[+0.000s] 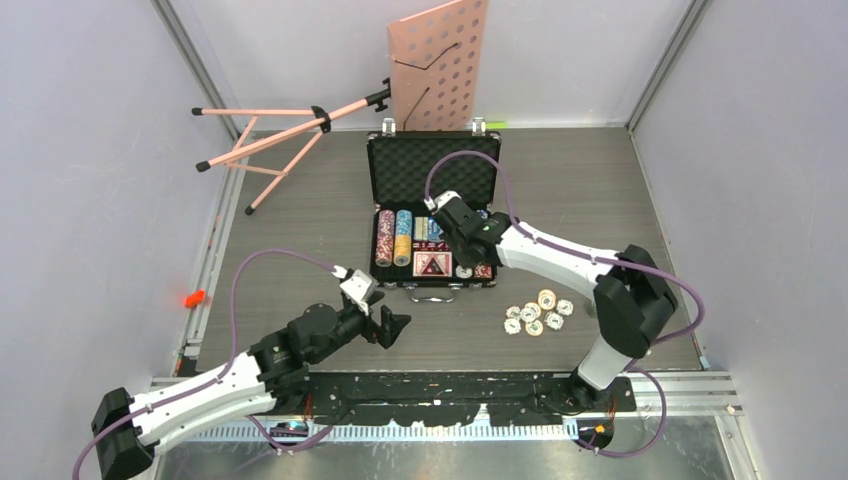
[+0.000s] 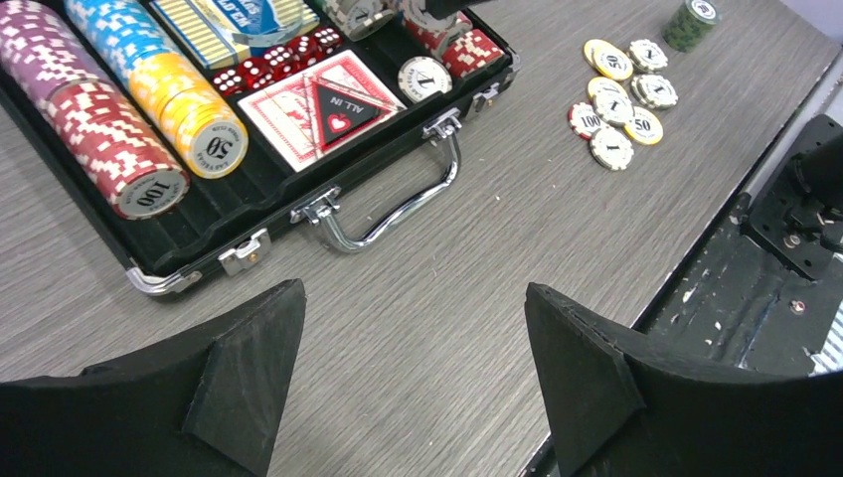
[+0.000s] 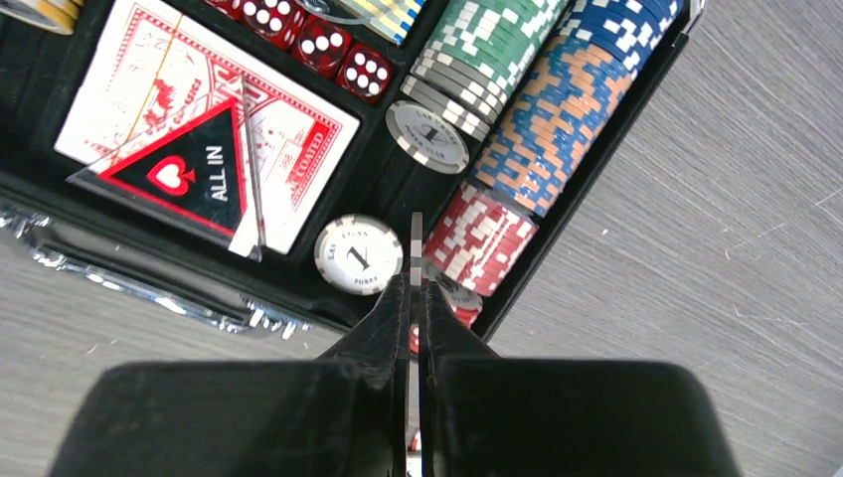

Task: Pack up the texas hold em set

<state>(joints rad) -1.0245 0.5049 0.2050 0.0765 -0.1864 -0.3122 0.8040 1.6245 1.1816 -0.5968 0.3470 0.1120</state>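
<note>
I need to lower my right gripper over the flat white chip (image 3: 359, 254) and let go of the grey-and-white chip, because that place is below the gripper, toward the card deck.
The black briefcase (image 1: 400, 165) lies open mid-table, its foam lid up at the back and its silver handle (image 2: 398, 214) facing me. Rows of poker chips (image 2: 109, 149), a red card deck (image 3: 199, 129) and red dice (image 3: 318, 45) fill the tray. My right gripper (image 3: 416, 283) hovers over the tray's front right corner, shut on a poker chip (image 3: 416, 238) held edge-on between a flat white chip (image 3: 358, 255) and a short red stack (image 3: 482, 238). Several loose chips (image 1: 537, 313) lie on the table right of the case. My left gripper (image 2: 413, 298) hangs open over bare table in front of the case.
A pink music stand (image 1: 440, 60) leans behind the case, its tripod legs (image 1: 270, 140) spread across the back left. A small green chip stack (image 2: 691, 20) stands beyond the loose chips. A small red object (image 1: 194, 297) lies at the table's left edge. Walls enclose three sides.
</note>
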